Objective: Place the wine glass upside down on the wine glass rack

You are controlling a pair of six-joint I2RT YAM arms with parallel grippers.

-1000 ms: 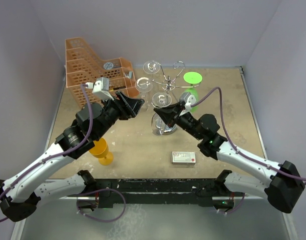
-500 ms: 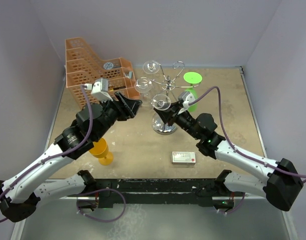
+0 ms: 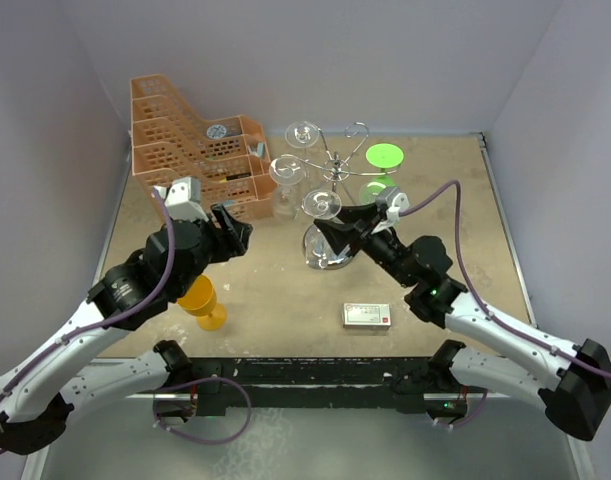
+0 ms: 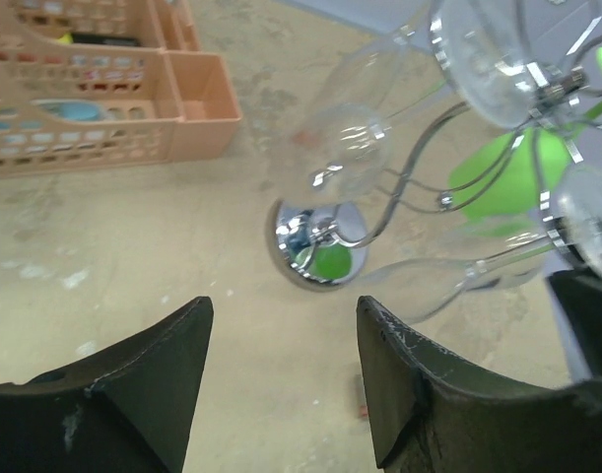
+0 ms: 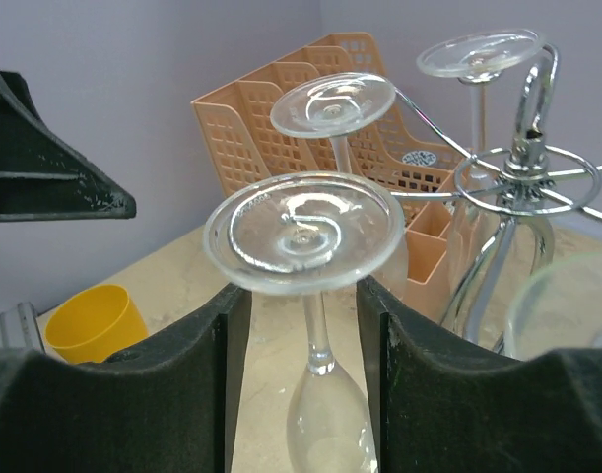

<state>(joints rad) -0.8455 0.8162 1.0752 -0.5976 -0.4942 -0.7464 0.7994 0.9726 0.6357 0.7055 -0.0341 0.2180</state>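
Observation:
I will lower my left gripper down and back onto the yellow cup's rim at the front left of the table, below the gripper and nearer my base.
A clear wine glass [image 3: 321, 205] hangs upside down from a scroll arm of the chrome wine glass rack [image 3: 335, 165]. In the right wrist view its foot [image 5: 302, 232] rests on the wire curl. Its stem runs down between the fingers of my right gripper [image 5: 302, 374]. The jaws stand open on both sides of the stem and do not touch it. My right gripper [image 3: 340, 228] sits just right of the glass. My left gripper [image 3: 230, 235] is open and empty, left of the rack. Its wrist view shows the rack's round base [image 4: 318, 246] ahead of it.
Three more clear glasses [image 3: 303, 133] [image 3: 288, 168] hang on the rack. A green plastic goblet [image 3: 384, 156] hangs upside down on it. An orange lattice basket [image 3: 185, 140] is at the back left, a yellow cup [image 3: 202, 300] at the near left, and a small box [image 3: 367, 315] at the near middle.
My left gripper has drawn back to the left, away from the rack. My right arm has shifted slightly right. The glass stays hanging on the rack arm.

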